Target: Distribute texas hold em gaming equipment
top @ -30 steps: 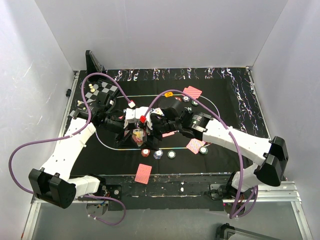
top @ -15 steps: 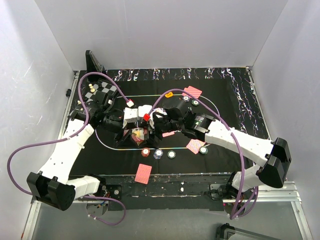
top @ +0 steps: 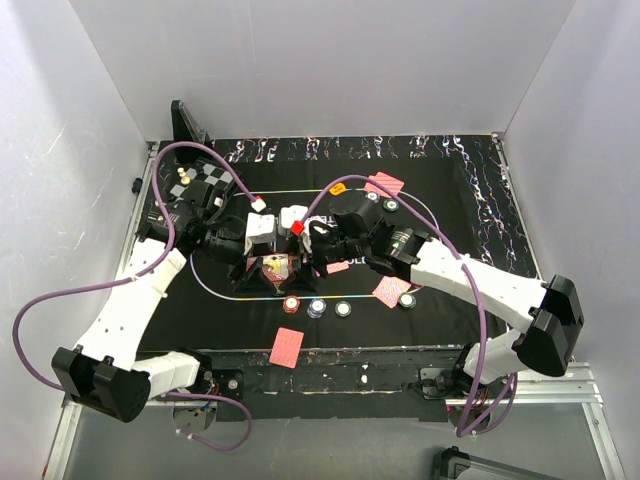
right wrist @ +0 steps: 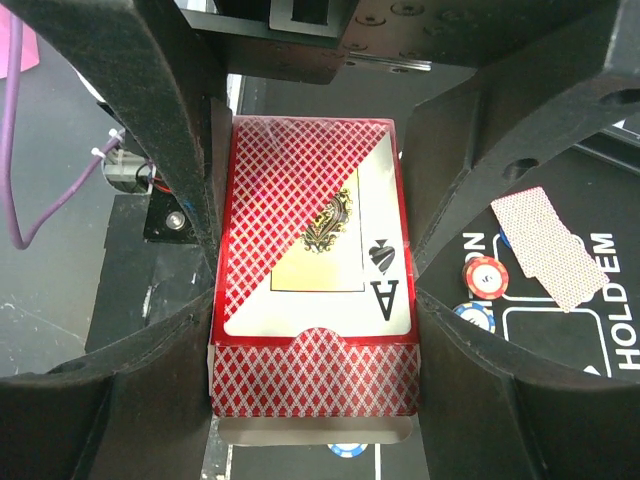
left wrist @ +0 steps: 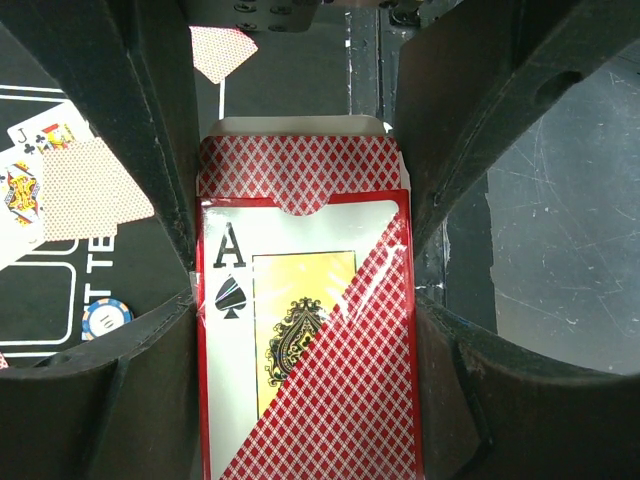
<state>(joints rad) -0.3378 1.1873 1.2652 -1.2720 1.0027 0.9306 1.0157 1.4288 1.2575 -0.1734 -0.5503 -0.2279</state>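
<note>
My right gripper moves the box back and down past the chips next, partly onto the near red-backed cards.
A red diamond-patterned card box with an ace of spades on its face (top: pixel 283 266) hangs over the middle of the black mat, held from both sides. My left gripper (top: pixel 262 262) is shut on it; in the left wrist view the box (left wrist: pixel 305 330) fills the gap of that gripper (left wrist: pixel 305 300). My right gripper (top: pixel 306 256) is shut on its other end; in the right wrist view the box (right wrist: pixel 315 290) sits between the fingers of that gripper (right wrist: pixel 312 300), open flap nearest. Red (top: pixel 291 304) and blue-white chips (top: pixel 316 308) lie just in front.
Red-backed cards lie at the near mat edge (top: pixel 286 346), front right (top: pixel 391 291) and back (top: pixel 384 184). A green chip (top: pixel 407 300) and a yellow disc (top: pixel 338 187) lie on the mat. The chessboard (top: pixel 205 180) stands back left. Face-up cards (left wrist: pixel 45 130) lie mid-mat, mostly hidden under the grippers.
Both grippers stay together on the card box. The left arm has shifted a little toward the back left and the right wrist has turned slightly. The chips and cards have not moved.
</note>
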